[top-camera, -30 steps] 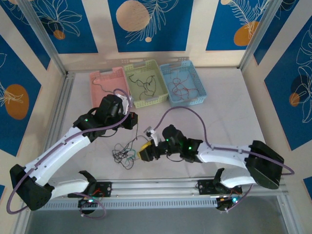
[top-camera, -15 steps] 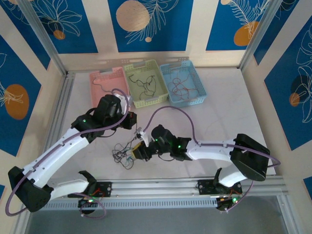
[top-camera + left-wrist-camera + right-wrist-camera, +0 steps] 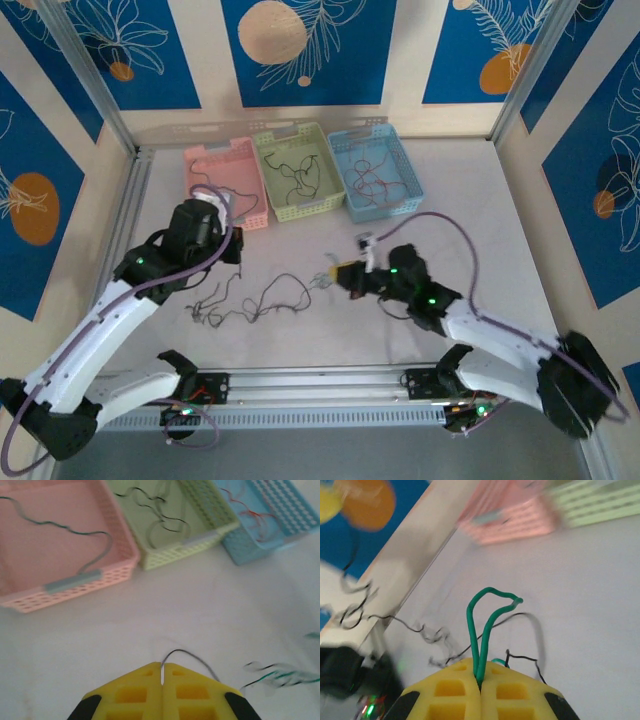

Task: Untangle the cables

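I will carry the black cable across toward my right gripper with my left gripper next, over the bare tabletop before the green basket [image 3: 316,250] [image 3: 245,605], and let it go.
The cables [image 3: 262,298] lie as a loose string of thin black and green wires across the middle of the table. My left gripper [image 3: 231,254] hovers over their left part. It is shut on a thin black cable [image 3: 193,654] that curls out from its yellow fingertips [image 3: 150,672]. My right gripper [image 3: 343,276] is at the right end of the string, shut on a folded loop of green cable [image 3: 481,625]. Black strands [image 3: 420,627] trail away from that loop over the table.
Three baskets stand at the back: pink [image 3: 250,205], green [image 3: 268,178] and blue [image 3: 343,172], each with cables inside. The metal frame rail [image 3: 135,215] runs along the left edge. The arm bases sit on the rail [image 3: 320,385] at the near edge.
My right gripper has shut on the green cable and pulled back to the right. The left gripper has drawn left with its black cable. The bundle is now stretched out between them.
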You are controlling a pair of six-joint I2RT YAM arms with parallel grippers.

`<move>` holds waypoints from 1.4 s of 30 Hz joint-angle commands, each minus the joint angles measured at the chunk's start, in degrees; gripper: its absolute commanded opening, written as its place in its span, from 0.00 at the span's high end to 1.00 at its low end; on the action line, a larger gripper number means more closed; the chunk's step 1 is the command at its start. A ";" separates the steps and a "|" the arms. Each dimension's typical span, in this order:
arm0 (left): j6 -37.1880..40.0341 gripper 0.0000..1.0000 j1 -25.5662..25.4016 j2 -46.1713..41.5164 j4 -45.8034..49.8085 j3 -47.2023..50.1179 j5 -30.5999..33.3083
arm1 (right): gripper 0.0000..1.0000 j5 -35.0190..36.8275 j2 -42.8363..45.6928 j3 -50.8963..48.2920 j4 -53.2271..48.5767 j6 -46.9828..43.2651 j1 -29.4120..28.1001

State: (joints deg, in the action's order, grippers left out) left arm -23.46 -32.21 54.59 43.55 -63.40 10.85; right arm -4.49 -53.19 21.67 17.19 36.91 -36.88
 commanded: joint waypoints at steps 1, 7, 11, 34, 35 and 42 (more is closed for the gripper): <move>2.70 1.00 2.94 -3.84 5.62 -1.78 5.66 | 1.00 -1.24 9.65 -5.98 -3.11 8.74 9.47; 2.18 1.00 4.51 -4.20 0.19 2.54 -5.09 | 1.00 -6.93 11.95 -8.30 -1.20 12.11 15.49; -0.20 1.00 4.43 -1.47 -7.33 6.41 -16.44 | 1.00 -8.54 9.82 -5.30 -2.80 11.03 15.52; -0.24 0.26 -4.54 23.98 -28.31 6.52 -33.69 | 1.00 -12.87 3.71 1.65 -1.79 12.93 22.13; 0.24 0.25 -5.07 23.92 -29.00 6.57 -34.49 | 1.00 -13.07 3.62 1.90 -2.02 13.38 22.27; 6.20 0.19 -11.26 27.94 -30.51 3.90 -35.73 | 1.00 -15.09 3.46 4.78 -4.81 17.38 22.49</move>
State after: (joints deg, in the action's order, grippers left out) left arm -21.30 -41.41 80.66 15.29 -57.63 -22.94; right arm -17.15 -49.74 23.62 13.34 51.64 -14.59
